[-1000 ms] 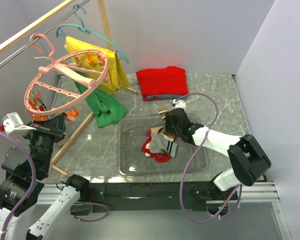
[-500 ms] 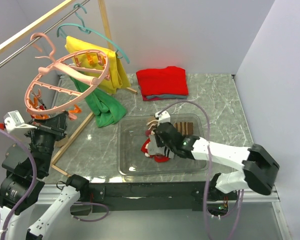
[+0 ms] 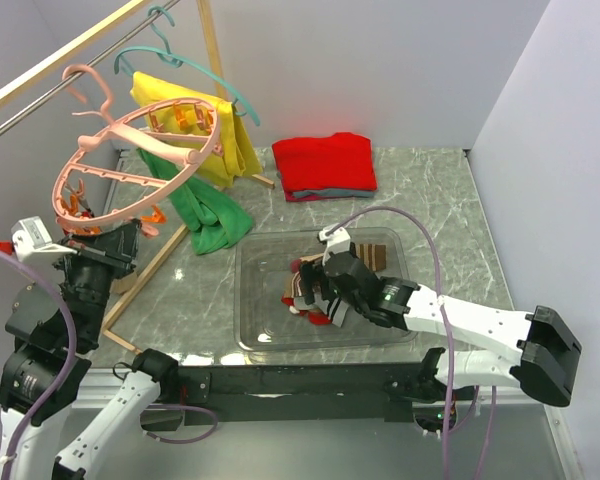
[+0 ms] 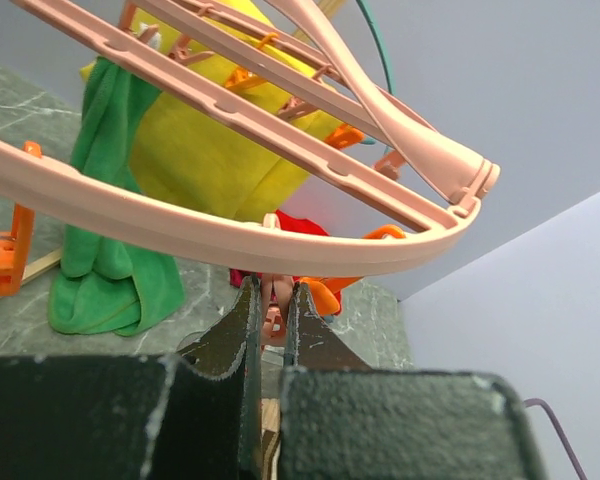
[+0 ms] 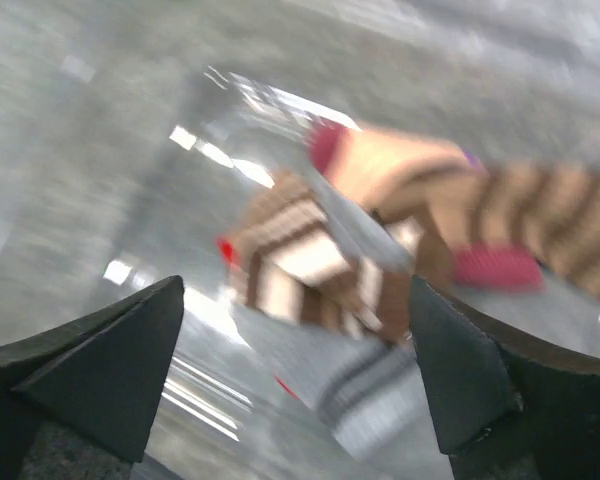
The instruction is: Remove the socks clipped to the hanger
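My right gripper swings up from the tray and turns sideways toward the hanging sock next, as my left gripper stays shut on a clip below the hanger's near rim.
The pink ring hanger (image 3: 140, 160) hangs tilted from the rail at the upper left, with the socks still on it mostly hidden behind my left gripper. My left gripper (image 3: 130, 238) reaches up under its near rim. In the left wrist view the left gripper (image 4: 272, 300) is shut on a small pink clip (image 4: 273, 312) below the hanger's ring (image 4: 230, 228). Several socks (image 3: 315, 295) lie heaped in the clear tray (image 3: 255, 330), and a brown striped sock (image 3: 367, 255) lies at its back. My right gripper (image 3: 320, 290) hovers over the heap. Blurred in the right wrist view, the right gripper (image 5: 295, 300) is open and empty above striped socks (image 5: 300, 255).
A folded red garment (image 3: 325, 165) lies behind the tray. A yellow shirt (image 3: 230, 140) and a green cloth (image 3: 210, 215) hang under a teal coat hanger (image 3: 180, 65) at the back left. A wooden rack leg (image 3: 155, 270) slants across the table's left side.
My right gripper has moved from the tray's back toward its front left over the heap and has opened; a brown striped sock now lies at the tray's back. The left gripper stays on the clip.
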### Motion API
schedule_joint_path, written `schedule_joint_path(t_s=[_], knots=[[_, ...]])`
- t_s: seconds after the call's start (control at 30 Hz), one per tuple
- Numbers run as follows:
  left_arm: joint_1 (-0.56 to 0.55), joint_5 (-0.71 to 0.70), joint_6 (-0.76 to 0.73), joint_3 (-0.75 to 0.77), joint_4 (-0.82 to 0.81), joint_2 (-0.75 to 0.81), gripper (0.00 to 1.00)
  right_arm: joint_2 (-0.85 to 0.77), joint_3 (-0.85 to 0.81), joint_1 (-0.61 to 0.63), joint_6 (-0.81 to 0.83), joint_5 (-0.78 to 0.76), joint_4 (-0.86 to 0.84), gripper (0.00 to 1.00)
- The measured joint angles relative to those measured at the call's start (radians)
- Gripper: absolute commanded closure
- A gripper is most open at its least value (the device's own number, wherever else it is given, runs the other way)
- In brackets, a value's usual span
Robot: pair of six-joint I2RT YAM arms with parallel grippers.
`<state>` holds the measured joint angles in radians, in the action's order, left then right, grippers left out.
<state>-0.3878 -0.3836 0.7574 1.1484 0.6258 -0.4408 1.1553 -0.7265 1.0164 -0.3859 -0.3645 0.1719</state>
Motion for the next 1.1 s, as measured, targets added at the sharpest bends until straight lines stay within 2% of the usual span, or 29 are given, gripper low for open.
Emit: schedule_joint_path(t_s=[0.1,0.27,0.47,0.63,0.8,1.1], knots=[[0.0,0.024,0.0,0.0,-0.021,-0.011,0.97,0.016,-0.013,0.0,0.03,0.066,-0.11,0.0],[0.0,0.072,0.015,0.0,-0.067,-0.027,0.98,0.125,-0.05,0.013,0.069,0.245,-0.417,0.0],[0.0,0.124,0.071,0.008,-0.112,-0.055,0.96,0.445,-0.356,0.089,0.137,0.401,-0.61,0.0],[0.0,0.159,0.147,0.008,-0.153,-0.068,0.95,0.639,-0.576,0.141,0.19,0.47,-0.674,0.0],[0.0,0.185,0.21,0.008,-0.193,-0.082,0.95,0.781,-0.766,0.18,0.258,0.486,-0.656,0.0],[0.0,0.205,0.303,-0.019,-0.23,-0.105,0.95,0.937,-0.969,0.201,0.316,0.438,-0.633,0.01]])
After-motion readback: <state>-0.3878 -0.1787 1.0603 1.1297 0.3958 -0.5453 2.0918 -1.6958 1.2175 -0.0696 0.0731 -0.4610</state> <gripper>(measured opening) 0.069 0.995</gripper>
